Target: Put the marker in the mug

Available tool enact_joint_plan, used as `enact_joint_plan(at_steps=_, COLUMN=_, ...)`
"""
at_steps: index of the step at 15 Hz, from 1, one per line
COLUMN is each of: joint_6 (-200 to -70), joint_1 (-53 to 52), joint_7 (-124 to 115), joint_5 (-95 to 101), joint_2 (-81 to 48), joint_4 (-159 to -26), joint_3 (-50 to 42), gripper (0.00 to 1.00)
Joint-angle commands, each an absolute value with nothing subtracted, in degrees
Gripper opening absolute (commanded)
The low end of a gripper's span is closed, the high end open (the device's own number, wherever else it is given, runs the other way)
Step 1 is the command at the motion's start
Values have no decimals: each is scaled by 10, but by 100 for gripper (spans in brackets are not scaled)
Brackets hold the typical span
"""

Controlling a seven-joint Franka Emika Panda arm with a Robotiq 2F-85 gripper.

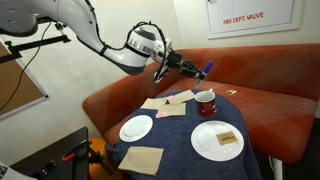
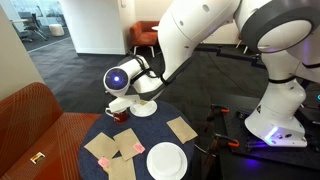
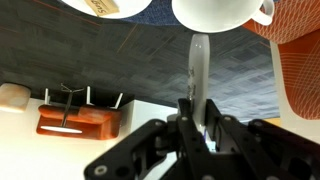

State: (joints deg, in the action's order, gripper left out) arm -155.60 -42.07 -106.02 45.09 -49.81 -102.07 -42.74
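Note:
The marker is still hanging above the mug's rim, so the gripper needs to lower next toward the mug's opening [image 1: 206, 95] [image 3: 214, 10] below it and release the marker there.
My gripper [image 1: 188, 66] is shut on the marker [image 1: 204, 70], a slim stick with a blue end that juts out past the fingers. It hangs in the air above the dark red mug [image 1: 205, 101], which stands upright on the blue-covered table [image 1: 180, 150]. In the wrist view the marker [image 3: 198, 62] runs up from between my fingers [image 3: 197, 108] toward the mug's pale inside [image 3: 215, 10], with its handle to the right. In an exterior view the mug [image 2: 119, 112] is partly hidden under my wrist.
Two white plates [image 1: 136, 127] [image 1: 217, 139] lie on the table, one with a small brown item on it. Tan napkins [image 1: 141, 158] [image 1: 170, 103] lie around them. An orange couch [image 1: 260, 95] curves behind the table. Another plate [image 2: 165, 160] and napkins [image 2: 182, 129] show too.

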Motion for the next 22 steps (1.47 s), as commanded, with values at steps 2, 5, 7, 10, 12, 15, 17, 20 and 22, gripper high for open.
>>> enact_joint_plan(at_steps=2, joint_6=-1506, joint_1=-424, joint_7=-1143, joint_5=509, joint_2=-517, joint_4=-994, joint_3=-427, gripper=5)
enact_joint_plan(at_steps=5, joint_6=-1474, joint_1=-409, joint_7=-1179, joint_5=545, joint_2=-516, joint_4=-986, joint_3=-404, gripper=5)
enact_joint_plan(at_steps=7, joint_6=-1456, joint_1=-395, joint_7=-1199, joint_5=571, joint_2=-514, joint_4=-980, joint_3=-382, gripper=5)
enact_joint_plan(at_steps=10, joint_6=-1433, joint_1=-367, joint_7=-1238, joint_5=619, joint_2=-512, joint_4=-968, joint_3=-340, gripper=5)
enact_joint_plan(at_steps=12, joint_6=-1416, joint_1=-341, joint_7=-1265, joint_5=656, joint_2=-510, joint_4=-959, joint_3=-305, gripper=5)
enact_joint_plan(at_steps=15, joint_6=-1384, joint_1=-290, joint_7=-1296, joint_5=712, joint_2=-507, joint_4=-943, joint_3=-241, gripper=5)
enact_joint_plan(at_steps=17, joint_6=-1363, joint_1=-254, joint_7=-1307, joint_5=744, joint_2=-507, joint_4=-933, joint_3=-196, gripper=5)
enact_joint_plan(at_steps=20, joint_6=-1344, joint_1=-209, joint_7=-1315, joint_5=779, joint_2=-513, joint_4=-921, joint_3=-140, gripper=5)
enact_joint_plan(at_steps=22, joint_6=-1336, joint_1=-185, joint_7=-1313, joint_5=793, joint_2=-515, joint_4=-916, joint_3=-111, gripper=5)
